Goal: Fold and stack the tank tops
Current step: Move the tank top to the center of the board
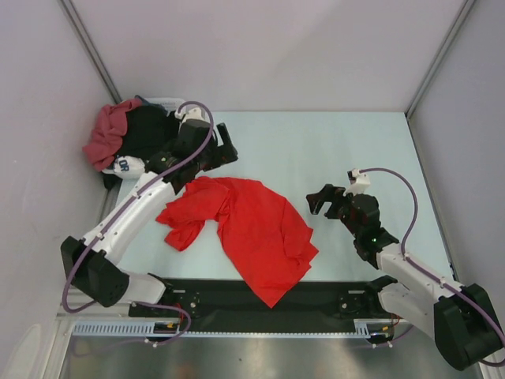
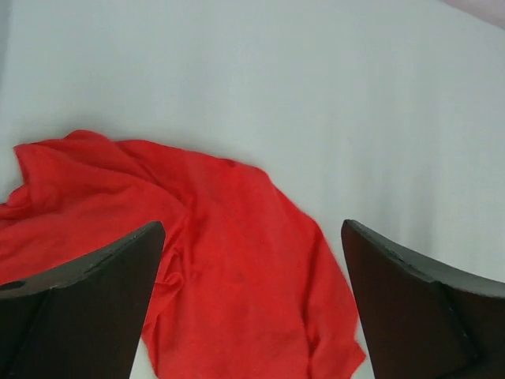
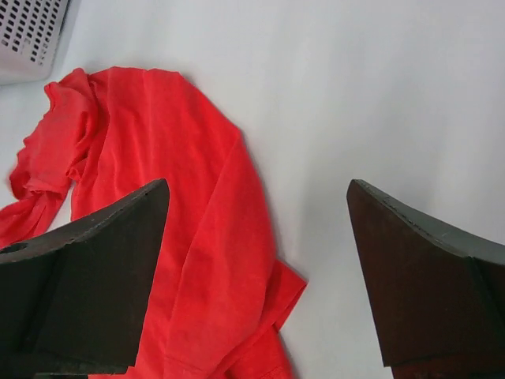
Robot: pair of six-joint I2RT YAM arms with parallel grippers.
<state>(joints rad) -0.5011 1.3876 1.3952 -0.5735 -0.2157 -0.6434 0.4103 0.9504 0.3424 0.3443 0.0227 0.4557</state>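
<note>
The folded flap of the red top is below and back, so my right gripper will next move back and down onto the flap's near edge (image 1: pixel 292 257) (image 3: pixel 207 368) to unfold it.
A bright red tank top (image 1: pixel 252 233) lies crumpled on the pale table, bunched at its left end, with one corner reaching the near edge. The darker maroon-red tank top (image 1: pixel 106 134) sits in a heap at the far left. My left gripper (image 1: pixel 225 148) hovers open just beyond the red top's far edge, holding nothing. In the left wrist view the red cloth (image 2: pixel 229 268) lies below the wide-apart fingers (image 2: pixel 95 300). My right gripper (image 1: pixel 322 199) is open and empty, just right of the top. In the right wrist view the red cloth (image 3: pixel 181 221) lies under the left finger (image 3: pixel 87 268).
Black garments (image 1: pixel 150 130) and a white cloth with dark lettering (image 1: pixel 126 166) are piled with the maroon top on a white basket (image 3: pixel 28 35) at the far left. Grey walls enclose the table. A black strip (image 1: pixel 237 304) runs along the near edge.
</note>
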